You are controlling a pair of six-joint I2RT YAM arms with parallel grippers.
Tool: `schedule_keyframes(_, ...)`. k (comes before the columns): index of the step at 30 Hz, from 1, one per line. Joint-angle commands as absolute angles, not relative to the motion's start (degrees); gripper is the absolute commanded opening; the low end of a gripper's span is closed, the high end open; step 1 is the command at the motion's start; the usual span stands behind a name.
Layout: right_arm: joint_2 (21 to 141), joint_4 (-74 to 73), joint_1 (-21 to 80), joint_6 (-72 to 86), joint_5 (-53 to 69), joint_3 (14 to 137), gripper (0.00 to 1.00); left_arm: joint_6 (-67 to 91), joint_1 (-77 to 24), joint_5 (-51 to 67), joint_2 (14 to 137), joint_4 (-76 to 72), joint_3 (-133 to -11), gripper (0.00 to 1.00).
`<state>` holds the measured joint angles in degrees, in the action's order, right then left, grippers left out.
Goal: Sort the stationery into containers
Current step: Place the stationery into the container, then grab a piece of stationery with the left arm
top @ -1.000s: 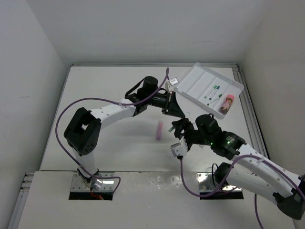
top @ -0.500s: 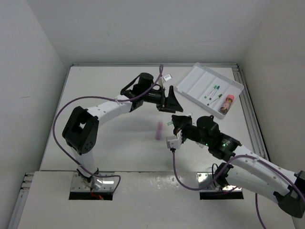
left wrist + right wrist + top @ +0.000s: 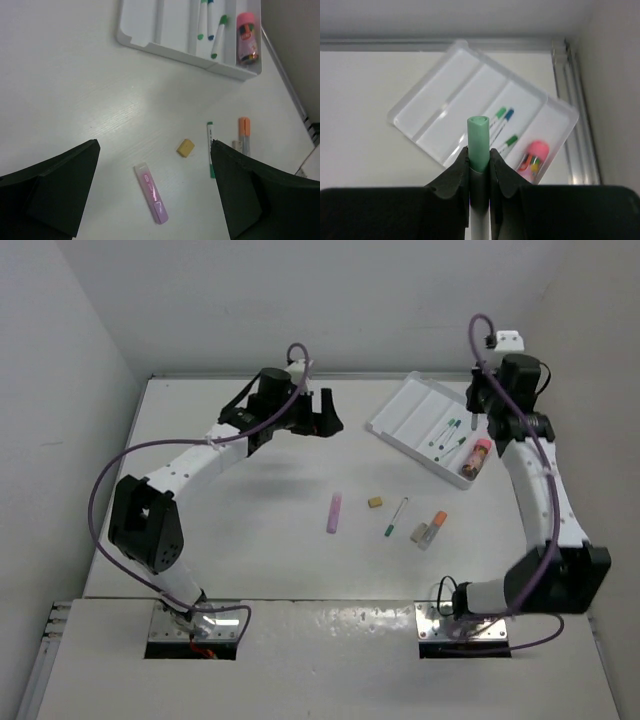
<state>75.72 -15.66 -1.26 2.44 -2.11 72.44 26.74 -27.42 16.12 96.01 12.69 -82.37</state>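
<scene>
My left gripper needs to move down next, toward the right in the top view, onto the green-tipped pen's white body (image 3: 398,515) (image 3: 210,135), because the table is bare on either side of it and the fingers have room.
The white divided tray (image 3: 405,410) sits at the back right, with three pens (image 3: 447,430) in one slot and a pink case (image 3: 477,457) in the end slot. My right gripper (image 3: 480,412) hangs above it, shut on a green-capped marker (image 3: 480,140) that points at the tray (image 3: 435,95). On the table lie a lilac stick (image 3: 334,512), a tan eraser (image 3: 375,503), a green-tipped pen (image 3: 396,517), an orange-tipped marker (image 3: 434,528) and a beige eraser (image 3: 419,533). My left gripper (image 3: 322,418) is open and holds nothing, high above the lilac stick (image 3: 151,192).
A metal rail (image 3: 520,455) runs along the table's right edge beside the tray. White walls close in the back and both sides. Purple cables loop from both arms.
The right arm rose from mid-table to above the tray, its jaws now shut on the green-capped marker. The left gripper opened and drew back left from the tray. Several table items came into view.
</scene>
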Motion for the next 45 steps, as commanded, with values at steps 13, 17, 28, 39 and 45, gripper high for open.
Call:
schedule_keyframes(13,111.2,-26.1,-11.1,38.3,3.7,93.8,0.0,10.5,-36.7,1.7,92.2,13.1,-78.2,1.0)
schedule_keyframes(17,115.7,-24.9,-10.4,38.6,1.3,94.7,0.02,10.4,-38.0,2.5,92.1,12.7,-77.0,0.99)
schedule_keyframes(28,118.5,-24.4,-8.2,38.0,-6.2,96.3,0.69,9.8,-46.7,1.3,93.9,12.1,-75.7,0.88)
schedule_keyframes(39,94.9,-31.4,-15.9,34.5,9.5,87.1,0.56,17.0,-57.0,3.2,112.9,18.2,-90.4,0.77)
schedule_keyframes(45,76.3,-29.5,-21.4,26.6,12.2,71.5,0.57,18.5,-57.2,4.3,127.4,21.9,-102.9,0.68)
